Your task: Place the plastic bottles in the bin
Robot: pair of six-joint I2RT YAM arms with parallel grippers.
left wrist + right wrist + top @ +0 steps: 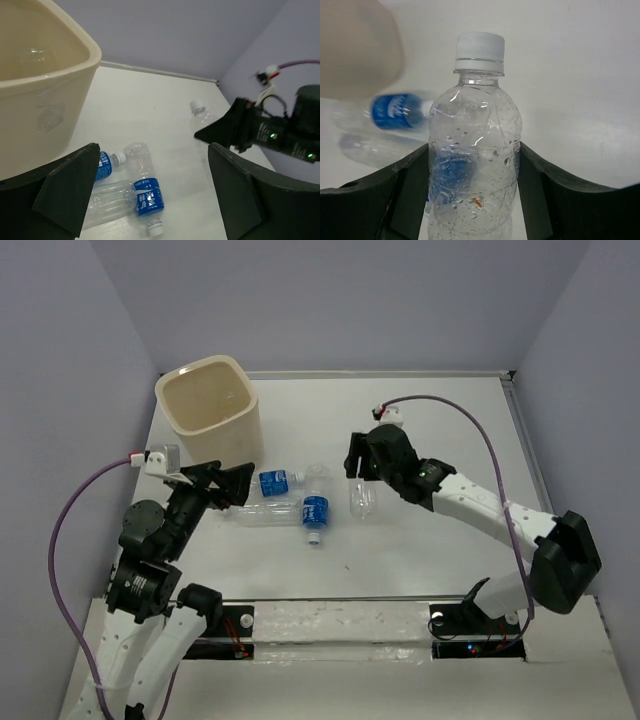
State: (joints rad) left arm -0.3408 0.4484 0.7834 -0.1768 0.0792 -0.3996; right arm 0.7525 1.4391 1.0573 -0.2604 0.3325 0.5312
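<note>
The bin stands outward and to the gripper's left in the top view, so the robot's right gripper should next lift over the bin's opening (206, 396) to release the bottle.
The cream bin (210, 412) stands at the far left; its wall fills the left of the left wrist view (45, 100). Three bottles lie beside it: one with a blue label (272, 483), a clear one (262, 513), and another with a blue label (316, 510). They also show in the left wrist view: (104, 165), (107, 202), (146, 192). My left gripper (225, 485) is open and empty above them (152, 165). My right gripper (358, 465) is shut on an unlabelled clear bottle (475, 165) with a white cap, also seen from above (363, 498).
The white table (420, 560) is walled by grey-violet panels at the back and sides. The right arm (470, 505) reaches across from the right. A strip of tape (330, 620) runs along the near edge between the arm bases.
</note>
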